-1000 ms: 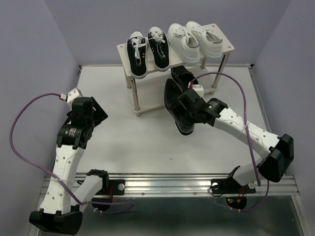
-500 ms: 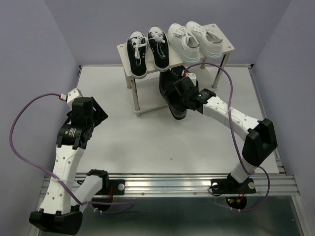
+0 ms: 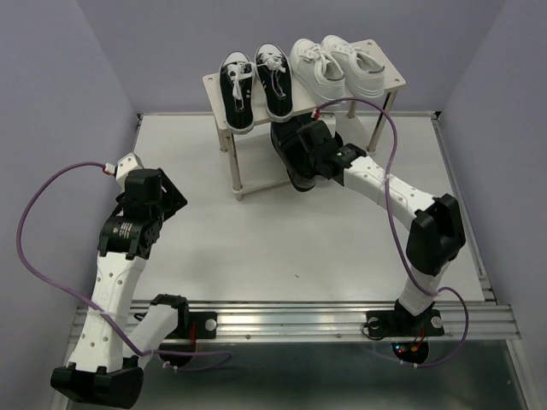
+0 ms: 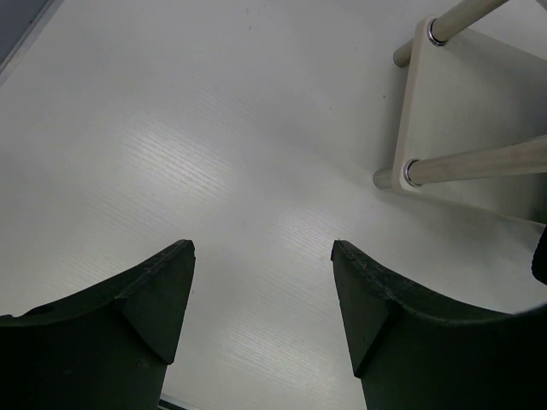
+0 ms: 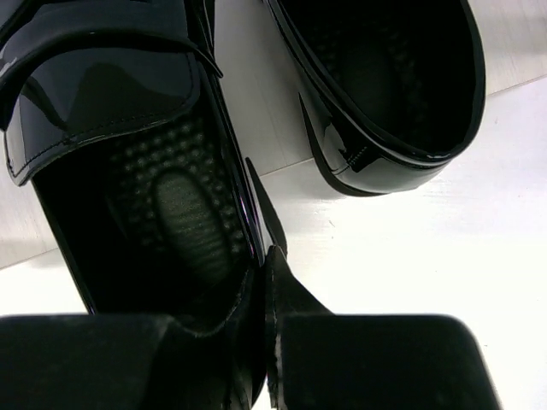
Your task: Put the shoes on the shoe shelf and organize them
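My right gripper should move slightly toward the second loafer and release the held one on the lower board's front (image 5: 279,152), as a gap still separates the pair.
The shoe shelf (image 3: 215,84) stands at the back of the table. On its top board sit two black canvas sneakers (image 3: 256,87) and two white sneakers (image 3: 338,68). My right gripper (image 3: 309,161) is shut on the side wall of a glossy black loafer (image 5: 128,171) and holds it at the lower board's front. The loafer also shows in the top view (image 3: 291,158). The second loafer (image 5: 385,85) lies beside it on the lower board. My left gripper (image 4: 261,282) is open and empty above the bare table, left of the shelf's legs (image 4: 479,162).
The white table (image 3: 256,248) has a metal rail (image 3: 291,318) along its near edge. Purple walls enclose the back and sides. The right arm's cable (image 3: 389,162) loops over the shelf's right side.
My right arm has stretched forward and carried the held loafer from the table in front of the shelf back to the lower board. The left arm has not moved.
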You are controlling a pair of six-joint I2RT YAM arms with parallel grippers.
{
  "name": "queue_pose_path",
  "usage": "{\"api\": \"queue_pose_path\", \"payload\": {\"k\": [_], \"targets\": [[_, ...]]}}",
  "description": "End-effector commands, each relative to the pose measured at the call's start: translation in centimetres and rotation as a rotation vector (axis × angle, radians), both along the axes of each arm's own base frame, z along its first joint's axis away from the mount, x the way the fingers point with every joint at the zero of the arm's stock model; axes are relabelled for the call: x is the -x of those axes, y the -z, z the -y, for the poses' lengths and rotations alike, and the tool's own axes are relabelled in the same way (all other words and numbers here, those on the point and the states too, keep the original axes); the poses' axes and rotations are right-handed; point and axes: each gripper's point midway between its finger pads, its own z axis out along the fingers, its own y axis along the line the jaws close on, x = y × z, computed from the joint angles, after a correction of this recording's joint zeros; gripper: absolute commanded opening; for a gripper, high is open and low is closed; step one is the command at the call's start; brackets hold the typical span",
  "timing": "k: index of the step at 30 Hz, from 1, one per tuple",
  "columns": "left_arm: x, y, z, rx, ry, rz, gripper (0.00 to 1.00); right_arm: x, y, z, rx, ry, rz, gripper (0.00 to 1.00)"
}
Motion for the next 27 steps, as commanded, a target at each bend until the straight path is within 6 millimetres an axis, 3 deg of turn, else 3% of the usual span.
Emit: {"api": "queue_pose_path", "payload": {"k": [1,8,16,21,27], "targets": [[-0.2,-1.0,-0.2,-0.009,-0.01,0.026,0.76,-4.8,-6.2,-1.2,-0.136,0.048,0.215,0.01],[0.1,-1.2,-0.5,-0.016,-0.02,0.027,0.76,-5.3,-5.8,-1.2,-0.132,0.069,0.22,0.01],[0.1,-0.7,-0.4,-0.011,-0.018,0.02,0.76,-3.9,-4.9,-0.3,-0.157,0.097,0.205,0.01],[0.1,-0.9,-0.4,-0.009,-0.018,0.026,0.76,-3.4,-3.1,0.1,-0.156,0.114,0.183,0.01],[0.3,-0.9,-0.5,-0.012,-0.022,0.024,0.76,-3.4,-3.0,0.2,-0.162,0.121,0.197,0.01]]}}
